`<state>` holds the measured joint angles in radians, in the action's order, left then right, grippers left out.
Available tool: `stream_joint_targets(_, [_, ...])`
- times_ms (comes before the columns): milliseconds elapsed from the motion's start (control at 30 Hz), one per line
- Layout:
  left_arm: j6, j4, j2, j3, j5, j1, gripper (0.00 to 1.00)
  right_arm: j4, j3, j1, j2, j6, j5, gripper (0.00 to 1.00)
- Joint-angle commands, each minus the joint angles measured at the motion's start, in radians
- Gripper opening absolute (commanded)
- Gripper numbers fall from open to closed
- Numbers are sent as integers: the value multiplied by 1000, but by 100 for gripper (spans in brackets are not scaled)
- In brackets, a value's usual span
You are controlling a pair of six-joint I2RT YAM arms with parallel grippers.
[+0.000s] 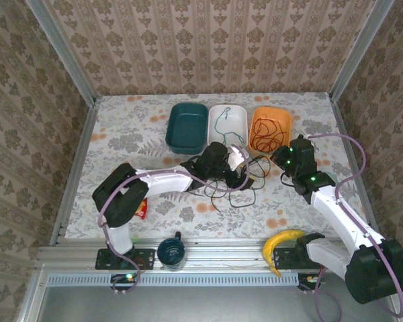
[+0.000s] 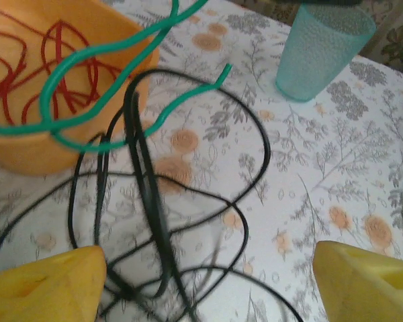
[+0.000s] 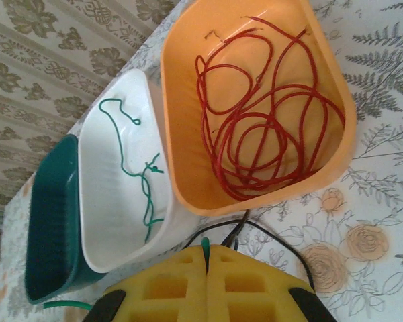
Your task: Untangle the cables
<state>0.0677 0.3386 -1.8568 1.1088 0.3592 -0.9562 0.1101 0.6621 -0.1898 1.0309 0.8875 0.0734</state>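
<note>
The white bin beside the orange bin (image 2: 27,147) has green cable, so the robot's right hand will next bring the green end outward over the white bin and let it go.
Black cables (image 2: 154,221) lie in loose tangled loops on the flowered table between the wide-apart yellow fingers (image 2: 40,285) of my open left gripper (image 2: 208,295). A green cable (image 2: 101,74) arches above them, across the orange bin (image 2: 27,147) holding the red cable (image 2: 54,60). My right gripper (image 3: 206,249) is shut on a green cable end (image 3: 204,243), just in front of the orange bin (image 3: 181,134) with the coiled red cable (image 3: 269,127). More thin green cable (image 3: 124,161) lies in the white bin (image 3: 101,221). From above, both grippers (image 1: 236,162) (image 1: 280,155) hover near the black tangle (image 1: 235,186).
A dark teal bin (image 1: 188,126) stands left of the white bin (image 1: 236,114). A translucent teal cup (image 2: 322,50) stands beyond the cables. Near the front edge are a banana (image 1: 282,241), a dark mug (image 1: 171,251) and a red packet (image 1: 141,209).
</note>
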Motion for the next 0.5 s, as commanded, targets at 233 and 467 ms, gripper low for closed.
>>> stream_joint_targets(233, [-6, 36, -36, 25, -56, 7, 0, -76, -21, -11, 15, 127, -51, 0])
stream_joint_targets(467, [-47, -2, 22, 50, -19, -20, 0, -187, -34, -79, 113, 203, -72, 0])
